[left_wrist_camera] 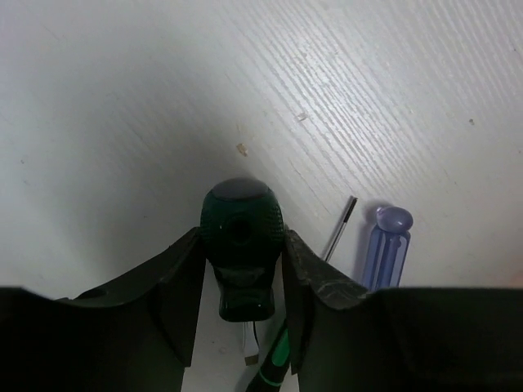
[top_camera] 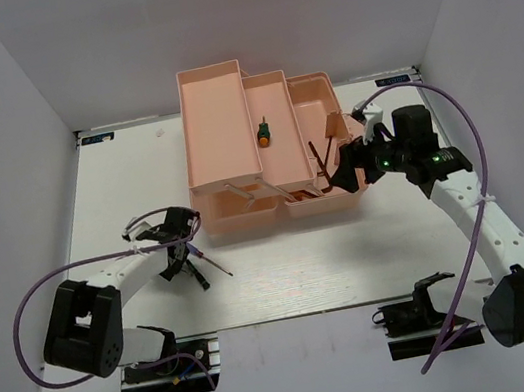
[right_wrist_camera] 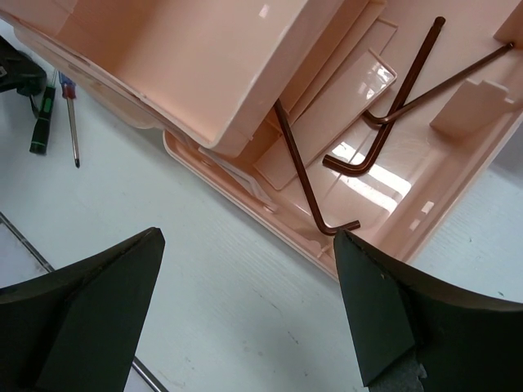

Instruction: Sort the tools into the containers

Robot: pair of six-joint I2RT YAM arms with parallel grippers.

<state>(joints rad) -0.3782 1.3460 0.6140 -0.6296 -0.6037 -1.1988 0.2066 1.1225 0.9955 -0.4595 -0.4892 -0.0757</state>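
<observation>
A similar stubby green screwdriver (top_camera: 263, 133) lies in the toolbox's middle tray, so my left gripper will next lift up and outward across the toolbox (top_camera: 217, 112), then lower into that tray.
The peach-pink toolbox (top_camera: 217, 112) stands open at the table's back middle with its trays folded out. A stubby green screwdriver (top_camera: 263, 133) lies in the middle tray. Dark hex keys (right_wrist_camera: 310, 175) lie in the bottom compartment (right_wrist_camera: 425, 163). My left gripper (top_camera: 181, 254) is low over the table in front of the box. In the left wrist view it (left_wrist_camera: 243, 245) is shut on a dark green screwdriver handle (left_wrist_camera: 242, 224). A blue-purple screwdriver (left_wrist_camera: 386, 253) and a green-and-black one (left_wrist_camera: 282, 359) lie beside it. My right gripper (right_wrist_camera: 245, 302) is open and empty above the box's front right rim (top_camera: 351, 168).
In the right wrist view two screwdrivers (right_wrist_camera: 57, 114) lie on the table left of the box. A thin metal rod (right_wrist_camera: 24, 245) crosses the lower left. Purple cables loop from both arms. White walls close in the table's sides and back.
</observation>
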